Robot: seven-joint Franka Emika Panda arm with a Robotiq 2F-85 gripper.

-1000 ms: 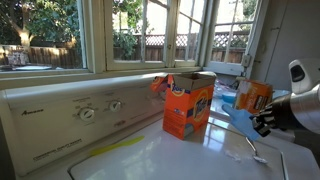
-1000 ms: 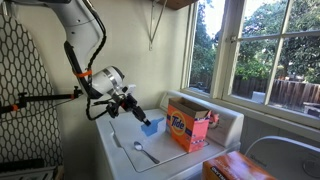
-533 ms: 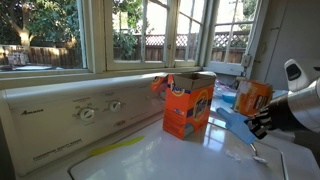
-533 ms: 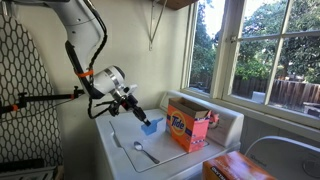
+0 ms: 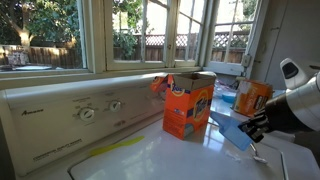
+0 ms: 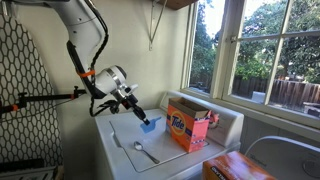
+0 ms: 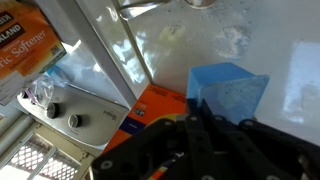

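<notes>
The blue cup is hanging tilted. My gripper will turn more upright next and lower the cup onto the bare washer lid beside the Tide box to let go of the cup's side.
My gripper is shut on the edge of a translucent blue cup and holds it just above the white washer lid. In both exterior views the blue cup hangs tilted at the gripper, beside an open orange Tide box. The Tide box also shows under the fingers in the wrist view. A metal spoon lies on the lid close below the cup.
A second orange container stands near the washer's end. The control panel with knobs runs along the back under the windows. A padded ironing board stands beside the machine.
The gripper has drifted a little sideways with the blue cup, bringing it closer to exterior view 1's camera and tilting it more. The box and the spoon have not moved.
</notes>
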